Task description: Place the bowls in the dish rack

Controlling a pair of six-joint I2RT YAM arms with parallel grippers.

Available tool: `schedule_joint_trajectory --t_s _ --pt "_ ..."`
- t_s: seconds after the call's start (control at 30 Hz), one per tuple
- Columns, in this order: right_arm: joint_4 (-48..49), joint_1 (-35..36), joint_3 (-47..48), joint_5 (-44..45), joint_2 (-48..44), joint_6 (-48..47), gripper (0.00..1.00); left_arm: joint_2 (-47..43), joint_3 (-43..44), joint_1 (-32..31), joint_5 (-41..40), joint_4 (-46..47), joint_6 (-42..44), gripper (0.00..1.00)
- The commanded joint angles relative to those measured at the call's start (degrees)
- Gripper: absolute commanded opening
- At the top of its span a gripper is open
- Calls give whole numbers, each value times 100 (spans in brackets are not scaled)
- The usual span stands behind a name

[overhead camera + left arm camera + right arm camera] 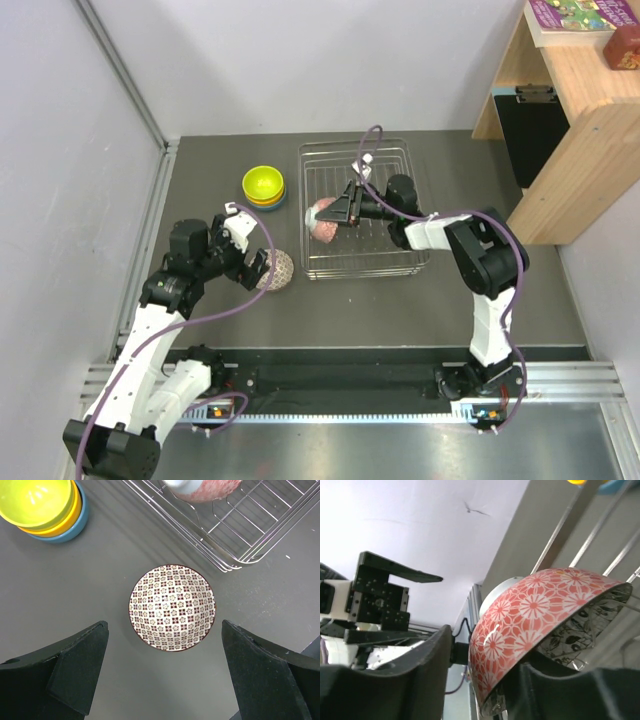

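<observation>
The open bowl leaves room for one finger inside, so my left gripper will next move outward and down to straddle the white bowl's rim toward the stack (131, 611).
A white bowl with a brownish-grey pattern (172, 607) stands upright on the dark table just left of the dish rack (240, 530). My left gripper (165, 665) is open above it, its fingers wide apart and empty; in the top view this gripper (258, 268) is beside the bowl (277, 270). A pinkish-red patterned bowl (322, 222) stands tilted on edge at the left end of the wire dish rack (385, 255). My right gripper (485, 680) straddles its rim (535, 625), one finger inside and one outside with a gap. Lime-yellow, orange and blue bowls are stacked (264, 186).
A wooden shelf unit (570, 110) with books stands at the far right. Grey walls close the left and back sides. The stack of plain bowls (42, 505) sits on the table left of the rack. A metal rail (350, 385) runs along the near edge.
</observation>
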Motion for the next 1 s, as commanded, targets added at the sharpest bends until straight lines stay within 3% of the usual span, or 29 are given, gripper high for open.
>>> schedule_joint_trajectory --t_s 0.0,0.17,0.27,0.63,0.97 --pt "-333 -105 7 178 -207 -366 49 14 114 26 112 33 99 99" --pt "-517 -105 60 195 -206 -462 68 23 123 26 103 6 100 99" --pt "-763 -105 156 230 -277 -664 73 14 114 26 112 15 100 99" --pt "-3785 -114 1035 1064 -663 -2369 91 -12 106 26 95 -11 143 99" --pt "-6194 -70 2255 2550 -638 -3669 95 268 141 26 -309 137 372 99"
